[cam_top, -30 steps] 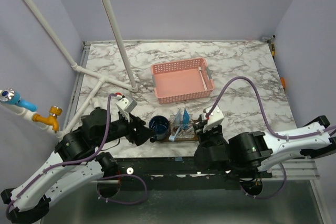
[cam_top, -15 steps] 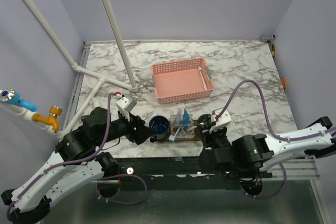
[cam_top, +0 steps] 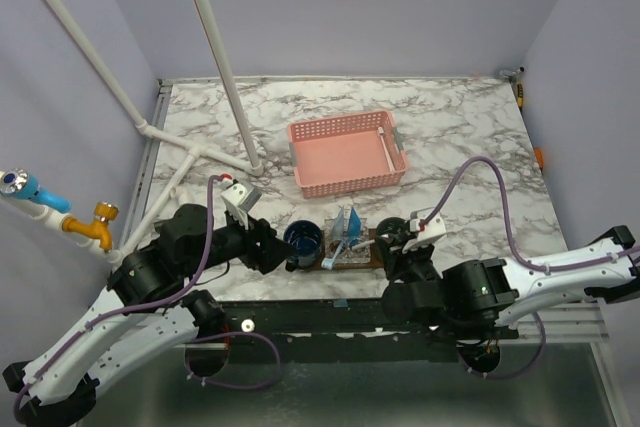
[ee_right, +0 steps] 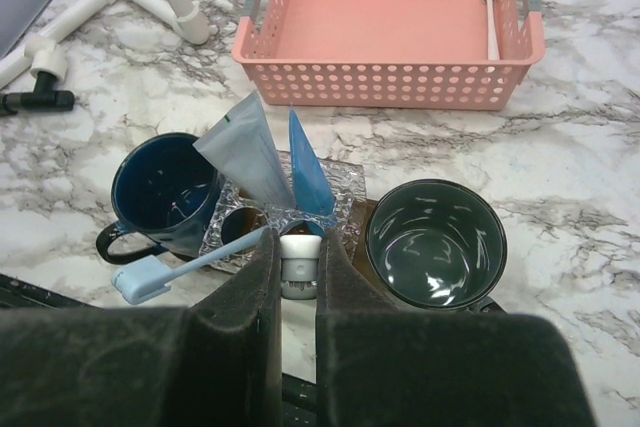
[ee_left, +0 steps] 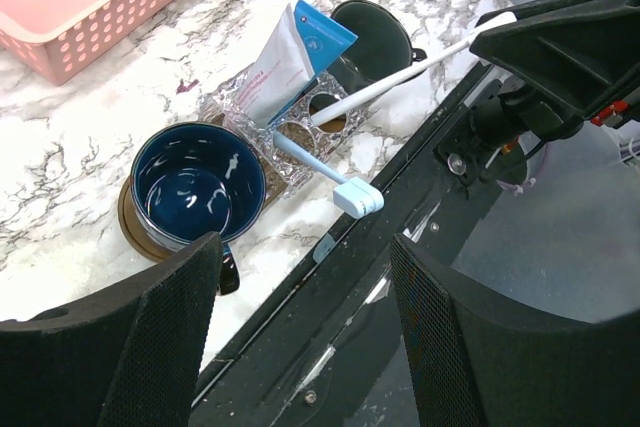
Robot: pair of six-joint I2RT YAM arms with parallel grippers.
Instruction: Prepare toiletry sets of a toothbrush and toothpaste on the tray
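My right gripper lowers toward the clear holder next before opening, since the white toothbrush slants out with only its far end in the holder hole [cam_top: 356, 245] [ee_right: 302, 228].
The brown tray [ee_right: 364, 215] lies at the table's near edge with two dark cups [ee_right: 165, 187] [ee_right: 435, 242] and a clear holder [ee_right: 340, 187] on it. Two toothpaste tubes [ee_right: 308, 172] [ee_right: 245, 157] stand in the holder. My right gripper [ee_right: 298, 277] is shut on a white toothbrush [ee_left: 400, 82] whose far end rests in a holder hole. A light blue toothbrush [ee_right: 190, 265] leans out of the holder over the table edge. My left gripper [ee_left: 305, 327] is open and empty, above the table's near edge beside the left cup [ee_left: 190, 187].
A pink basket [cam_top: 345, 155] stands behind the tray with one white toothbrush [ee_right: 490, 17] in it. White pipes [cam_top: 215, 57] rise at the back left. The black front rail [ee_left: 330, 287] runs below the tray.
My right wrist has swung a little to the right with the white toothbrush still in its jaws. The left arm has hardly moved.
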